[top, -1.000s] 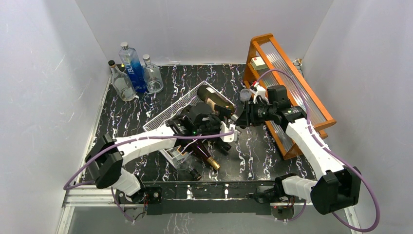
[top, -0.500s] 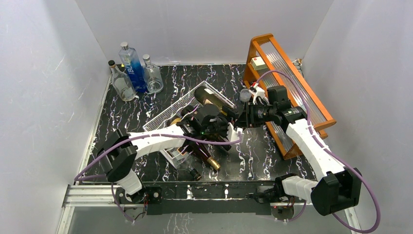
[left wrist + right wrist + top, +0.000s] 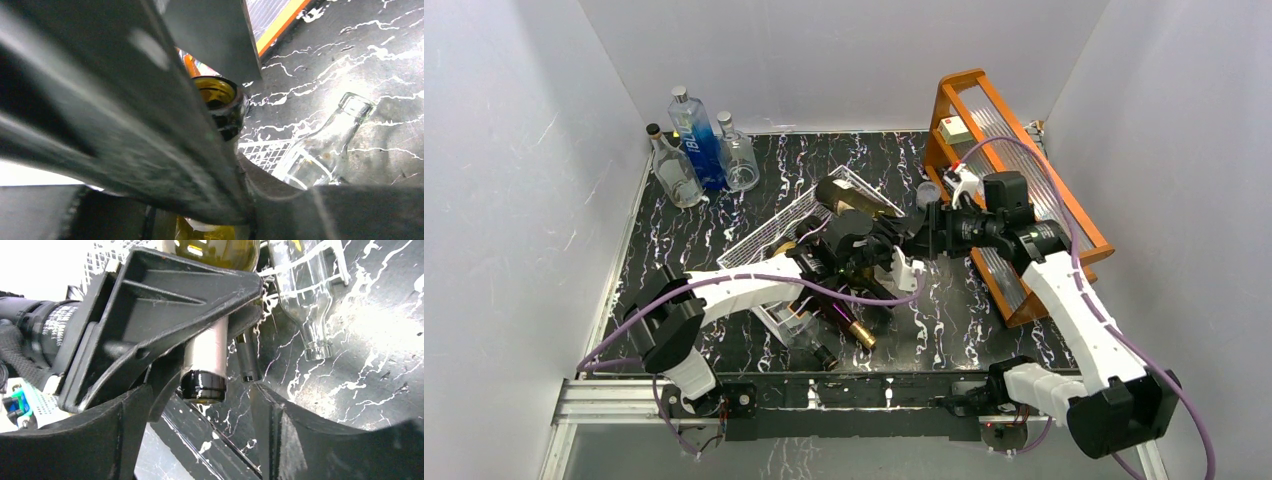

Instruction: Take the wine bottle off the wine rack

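Note:
The wine bottle needs to swing to the left in the top view with my left gripper, be turned upright and be released, because the tabletop is bare there by the standing bottles.
The olive-green wine bottle (image 3: 849,197) lies tilted over the upper end of the white wire wine rack (image 3: 769,238), neck pointing right. My left gripper (image 3: 892,238) is shut on that neck. In the right wrist view one black left finger (image 3: 165,305) crosses the neck just above the bottle's mouth (image 3: 202,386). My right gripper (image 3: 200,435) stands open right behind the mouth, its fingers apart and touching nothing; from above it (image 3: 924,224) sits just right of the left one. The left wrist view is mostly blurred dark shapes, with the bottle's mouth (image 3: 220,97) showing.
A clear bottle (image 3: 796,335) and a dark gold-capped bottle (image 3: 852,325) lie at the rack's near end. An orange wooden frame (image 3: 1024,170) stands close behind the right arm. Three bottles, one of them blue (image 3: 696,140), stand at the back left.
My left gripper has reached right and shut on the bottle's neck. My right gripper has let go of the neck, opened and drawn back slightly to the right.

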Controlling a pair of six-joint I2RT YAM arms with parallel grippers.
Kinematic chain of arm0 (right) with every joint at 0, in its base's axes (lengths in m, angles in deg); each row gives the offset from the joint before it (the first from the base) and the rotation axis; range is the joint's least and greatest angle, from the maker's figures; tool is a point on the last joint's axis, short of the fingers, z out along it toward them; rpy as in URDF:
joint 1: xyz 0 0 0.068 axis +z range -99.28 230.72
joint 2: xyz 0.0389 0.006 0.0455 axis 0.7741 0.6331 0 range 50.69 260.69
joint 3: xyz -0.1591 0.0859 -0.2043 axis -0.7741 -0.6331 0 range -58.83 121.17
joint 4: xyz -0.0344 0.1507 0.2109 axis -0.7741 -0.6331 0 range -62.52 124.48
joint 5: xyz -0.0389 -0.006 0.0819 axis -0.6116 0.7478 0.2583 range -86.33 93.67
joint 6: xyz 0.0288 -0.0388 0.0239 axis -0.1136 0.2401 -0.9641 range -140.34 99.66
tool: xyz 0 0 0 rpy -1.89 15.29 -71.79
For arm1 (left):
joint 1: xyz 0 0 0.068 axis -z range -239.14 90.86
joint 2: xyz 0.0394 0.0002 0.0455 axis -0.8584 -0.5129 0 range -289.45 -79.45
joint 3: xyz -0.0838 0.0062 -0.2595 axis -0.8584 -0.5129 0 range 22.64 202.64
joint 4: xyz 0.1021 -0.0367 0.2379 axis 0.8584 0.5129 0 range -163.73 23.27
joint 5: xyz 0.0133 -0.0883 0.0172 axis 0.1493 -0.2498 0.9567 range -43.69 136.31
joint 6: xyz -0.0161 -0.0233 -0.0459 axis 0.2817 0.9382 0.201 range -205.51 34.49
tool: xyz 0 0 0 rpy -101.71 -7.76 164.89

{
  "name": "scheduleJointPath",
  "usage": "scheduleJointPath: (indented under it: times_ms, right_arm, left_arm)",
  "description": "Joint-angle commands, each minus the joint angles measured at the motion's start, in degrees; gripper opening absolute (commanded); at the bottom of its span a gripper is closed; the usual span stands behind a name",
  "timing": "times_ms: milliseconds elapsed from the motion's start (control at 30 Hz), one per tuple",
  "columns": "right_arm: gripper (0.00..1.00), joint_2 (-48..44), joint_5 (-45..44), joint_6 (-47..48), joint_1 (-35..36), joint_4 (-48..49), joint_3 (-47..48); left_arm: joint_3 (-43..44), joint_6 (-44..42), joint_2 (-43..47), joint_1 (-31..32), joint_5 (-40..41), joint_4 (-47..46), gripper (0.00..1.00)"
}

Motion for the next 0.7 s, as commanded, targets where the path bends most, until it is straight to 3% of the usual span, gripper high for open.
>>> scheduleJointPath:
  times_ms: [0, 100, 233, 467, 667]
  right_arm:
    - [0.89, -4.01, -6.32, -1.81, 0.56, -1.23, 7.45]
    - [0.96, -4.25, -16.67, -3.98, 0.55, -4.93, 10.85]
    - [0.98, -6.89, -26.98, -5.44, 0.48, -6.21, 13.6]
    - [0.98, -7.37, -31.21, -5.33, 0.48, -7.01, 18.37]
    - [0.98, -7.96, -32.51, -4.62, 0.48, -5.31, 20.2]
  left_arm:
    - [-1.74, 4.56, 3.98, -0.3, 3.51, 0.72, 0.23]
    - [-3.11, 6.47, 6.16, -0.3, 4.75, -0.53, 0.21]
    - [-4.29, 10.85, 10.42, -0.26, 4.83, -0.47, 0.21]
    - [7.65, 26.57, 12.19, -0.28, 10.96, 12.36, 0.21]
    - [11.4, 32.95, 15.6, -0.29, 18.67, 13.38, 0.11]
